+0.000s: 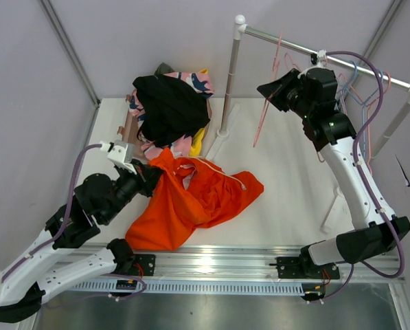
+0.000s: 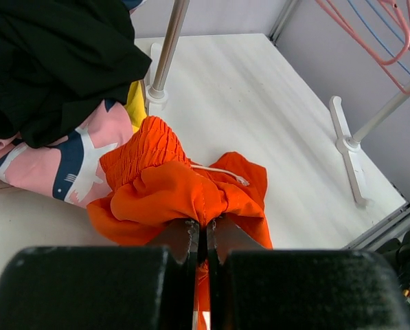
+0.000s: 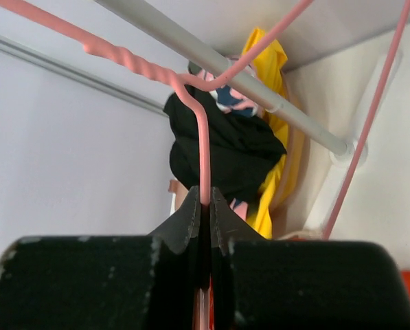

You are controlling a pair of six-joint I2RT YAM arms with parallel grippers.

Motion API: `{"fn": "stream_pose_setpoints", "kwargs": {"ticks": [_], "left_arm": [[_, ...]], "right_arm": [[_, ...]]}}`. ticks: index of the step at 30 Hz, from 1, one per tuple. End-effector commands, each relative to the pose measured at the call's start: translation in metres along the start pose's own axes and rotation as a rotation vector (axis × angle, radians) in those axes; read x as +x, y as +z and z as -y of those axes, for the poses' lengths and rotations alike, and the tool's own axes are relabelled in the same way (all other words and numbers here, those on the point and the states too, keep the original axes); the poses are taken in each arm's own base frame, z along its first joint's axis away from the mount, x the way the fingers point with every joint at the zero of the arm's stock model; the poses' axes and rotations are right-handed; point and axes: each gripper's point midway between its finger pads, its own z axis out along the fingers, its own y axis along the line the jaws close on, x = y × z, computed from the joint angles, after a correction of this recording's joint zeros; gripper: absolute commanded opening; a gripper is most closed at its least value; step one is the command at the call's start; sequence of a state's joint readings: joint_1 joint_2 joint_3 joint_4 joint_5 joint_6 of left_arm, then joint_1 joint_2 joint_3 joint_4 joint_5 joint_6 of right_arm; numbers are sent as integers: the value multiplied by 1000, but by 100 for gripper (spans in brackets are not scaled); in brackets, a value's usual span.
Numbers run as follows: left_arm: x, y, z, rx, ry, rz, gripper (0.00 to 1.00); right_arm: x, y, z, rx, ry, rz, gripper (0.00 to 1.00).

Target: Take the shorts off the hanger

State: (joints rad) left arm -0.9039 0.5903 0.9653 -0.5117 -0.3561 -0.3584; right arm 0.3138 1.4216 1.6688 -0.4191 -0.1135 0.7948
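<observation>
I need to keep my right gripper beside the bar next and open its fingers to let go of the pink hanger's wire, as the orange shorts [image 1: 191,199] lie off it on the table.
The bright orange shorts [image 1: 191,199] lie spread on the table. My left gripper [image 1: 152,177] is shut on their bunched edge, seen close in the left wrist view [image 2: 205,234]. The black shorts [image 1: 169,106] top a pile with the pink patterned shorts [image 2: 60,161] and yellow shorts [image 1: 199,141] at the back left. My right gripper [image 1: 272,91] is up at the rail, shut on the wire of a bare pink hanger [image 1: 266,113]; it also shows in the right wrist view [image 3: 203,165]. The olive-green shorts are mostly hidden.
A grey rail [image 1: 308,51] on white posts crosses the back right, with more bare hangers [image 1: 366,93] on it. The left post [image 1: 231,82] stands beside the pile. A pinkish-brown basket holds the pile.
</observation>
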Motion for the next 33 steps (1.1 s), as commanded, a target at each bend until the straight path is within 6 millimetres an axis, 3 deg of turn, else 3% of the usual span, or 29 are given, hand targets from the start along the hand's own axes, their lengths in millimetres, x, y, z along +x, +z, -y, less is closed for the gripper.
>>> {"fn": "stream_pose_setpoints", "kwargs": {"ticks": [1,9,11,12,13,14,15,17,18,20,21,23,24,25,26,27,28,29,30,31,32,33], "left_arm": [[-38,-9,9,23,-29,90,0],[-70,-12,11,3,4,142,0],[-76,-12,10,-5,32,149,0],[-91,-14,9,-29,32,176,0],[-96,-12,7,-51,43,181,0],[-98,-11,3,-77,80,174,0],[-117,-10,4,-109,88,197,0],[-127,-2,2,-149,158,188,0],[-154,-9,6,-153,155,236,0],[-157,15,5,-197,227,200,0],[-190,6,12,-183,211,263,0],[-195,36,12,-202,265,226,0],[-241,16,17,-201,245,322,0],[-242,45,8,-261,308,284,0],[-249,57,3,-285,332,278,0],[-309,26,9,-289,305,432,0],[-323,34,-9,-362,354,440,0],[-316,84,-18,-376,396,383,0],[-363,51,-12,-370,381,533,0],[-384,49,-29,-405,357,617,0],[-377,71,-43,-418,353,597,0],[-385,72,-49,-425,338,635,0]], "right_arm": [[-9,-16,-14,-58,-1,42,0],[3,-25,-7,-61,16,20,0],[2,-28,-10,-72,14,19,19],[4,-30,-11,-74,11,15,38],[3,-31,-12,-76,9,15,72],[3,-34,-14,-86,5,13,81],[3,-36,-16,-91,0,10,88],[3,-43,-22,-110,-4,6,91],[4,-47,-23,-114,-8,4,96],[4,-54,-27,-123,-13,10,99],[5,-63,-33,-136,-19,14,99],[6,-73,-36,-138,-32,25,100],[10,-84,-41,-154,-40,26,99],[12,-90,-42,-161,-43,28,99],[13,-95,-43,-167,-48,35,99],[16,-101,-45,-181,-50,38,99],[23,-112,-46,-200,-52,32,99],[28,-117,-47,-216,-51,24,99],[32,-122,-50,-242,-52,23,99],[36,-135,-55,-276,-57,22,99],[49,-134,-47,-268,-55,-6,99],[55,-139,-46,-280,-55,-15,99]]}}
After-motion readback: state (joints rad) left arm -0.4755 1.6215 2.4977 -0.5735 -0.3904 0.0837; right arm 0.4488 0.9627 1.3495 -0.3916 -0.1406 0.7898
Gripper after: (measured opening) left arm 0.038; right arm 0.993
